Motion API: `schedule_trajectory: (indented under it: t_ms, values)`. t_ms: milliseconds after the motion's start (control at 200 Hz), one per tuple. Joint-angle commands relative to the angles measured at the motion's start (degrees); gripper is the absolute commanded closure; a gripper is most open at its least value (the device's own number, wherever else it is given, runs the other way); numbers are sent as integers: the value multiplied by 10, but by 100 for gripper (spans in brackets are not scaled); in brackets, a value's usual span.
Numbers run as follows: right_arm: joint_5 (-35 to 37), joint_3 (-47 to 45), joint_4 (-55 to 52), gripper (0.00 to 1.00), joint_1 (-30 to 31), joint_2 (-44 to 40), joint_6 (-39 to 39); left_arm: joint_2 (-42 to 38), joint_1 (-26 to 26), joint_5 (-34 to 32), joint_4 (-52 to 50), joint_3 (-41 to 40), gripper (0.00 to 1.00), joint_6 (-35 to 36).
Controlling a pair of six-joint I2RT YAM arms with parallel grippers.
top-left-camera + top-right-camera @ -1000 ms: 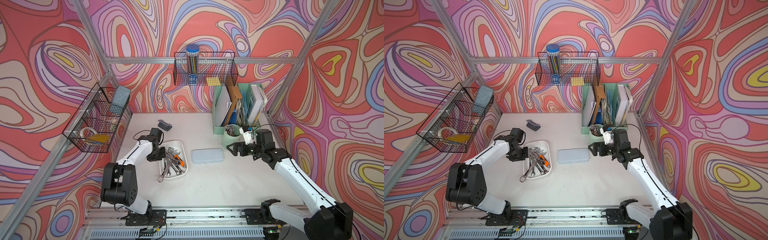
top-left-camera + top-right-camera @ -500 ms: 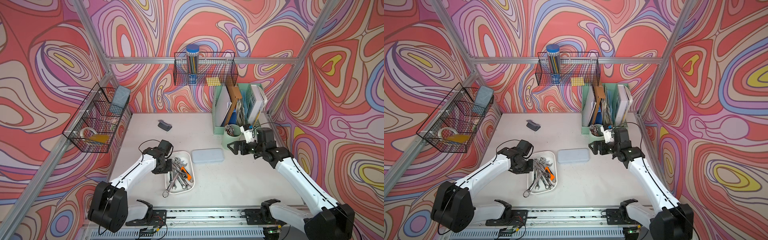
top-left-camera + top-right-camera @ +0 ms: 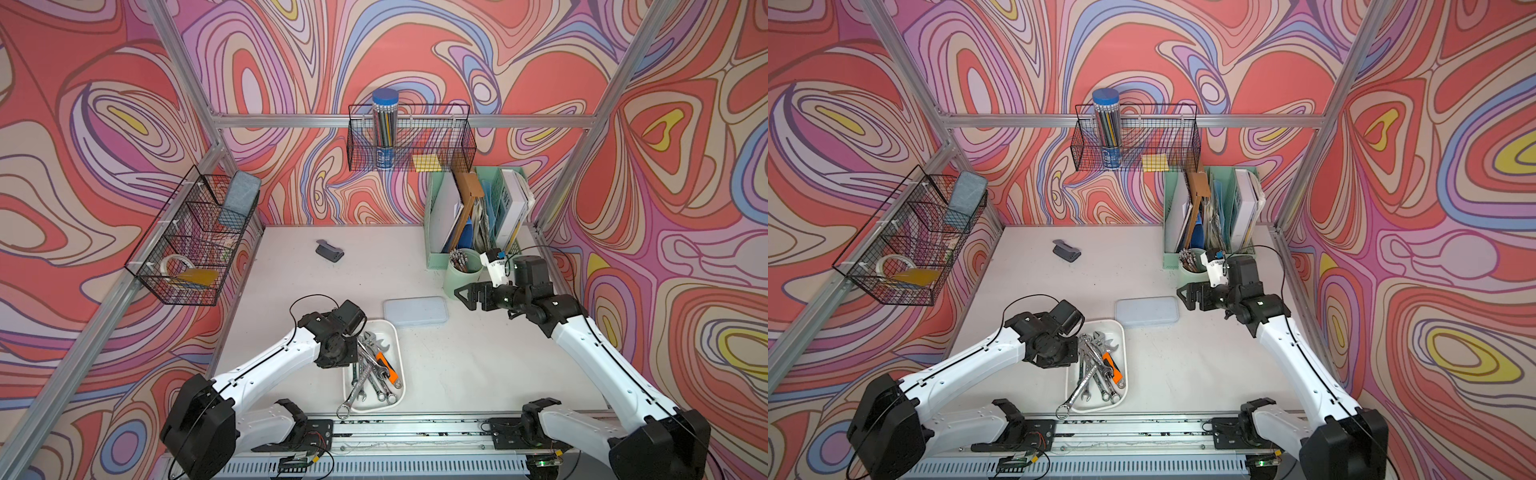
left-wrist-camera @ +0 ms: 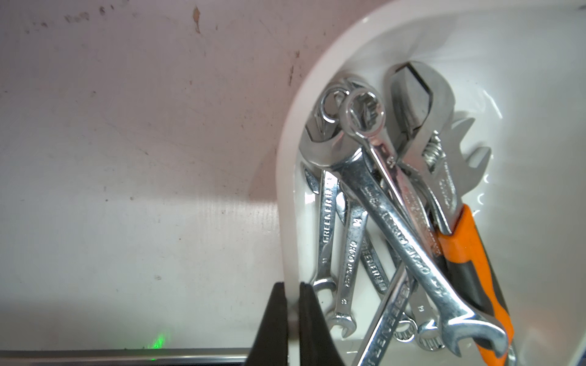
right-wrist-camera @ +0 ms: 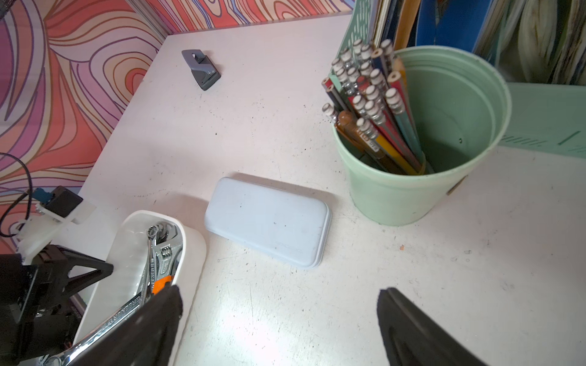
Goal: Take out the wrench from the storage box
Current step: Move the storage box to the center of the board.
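The box lies near the front bar. My left gripper should slide it outward next onto the bare tabletop before the flat case, then release the box's side.
The storage box (image 3: 386,323), a shallow white tray, lies near the table's front edge in both top views (image 3: 1113,322). It holds several chrome wrenches (image 3: 370,374) and an orange-handled adjustable wrench (image 3: 384,365). One long wrench (image 3: 349,403) pokes out over the box's front left corner. In the left wrist view my left gripper (image 4: 293,285) is shut on the box's wall (image 4: 287,190), beside the wrenches (image 4: 396,228). My right gripper (image 3: 465,296) hangs open over bare table, empty, beyond the box's far right corner (image 5: 280,294).
A flat grey-blue case (image 3: 415,311) lies just behind the box. A green pencil cup (image 3: 461,272) and a mint file holder (image 3: 473,212) stand at the back right. A grey hole punch (image 3: 329,251) sits at the back left. The metal rail (image 3: 415,419) borders the front.
My left gripper has dragged the storage box with its wrenches toward the front edge and a little to the right. The right gripper rose slightly and stayed open.
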Motion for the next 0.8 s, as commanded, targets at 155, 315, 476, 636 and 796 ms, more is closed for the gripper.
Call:
schedule_trajectory:
  t_ms: [155, 315, 476, 636, 796]
  values:
    - [-5, -4, -42, 2, 7, -30, 15, 43, -54, 24, 83, 29, 100, -81]
    - [-9, -8, -38, 2, 10, -29, 27, 91, -55, 13, 124, 60, 100, -84]
    - [-6, -15, -39, 2, 19, -32, 46, 143, -57, 20, 175, 80, 100, -102]
    - [10, -21, -49, 2, 30, -40, 76, 183, -67, 17, 173, 115, 100, -93]
    - [41, -28, -62, 2, 53, -43, 111, 204, -67, 17, 179, 136, 100, -70]
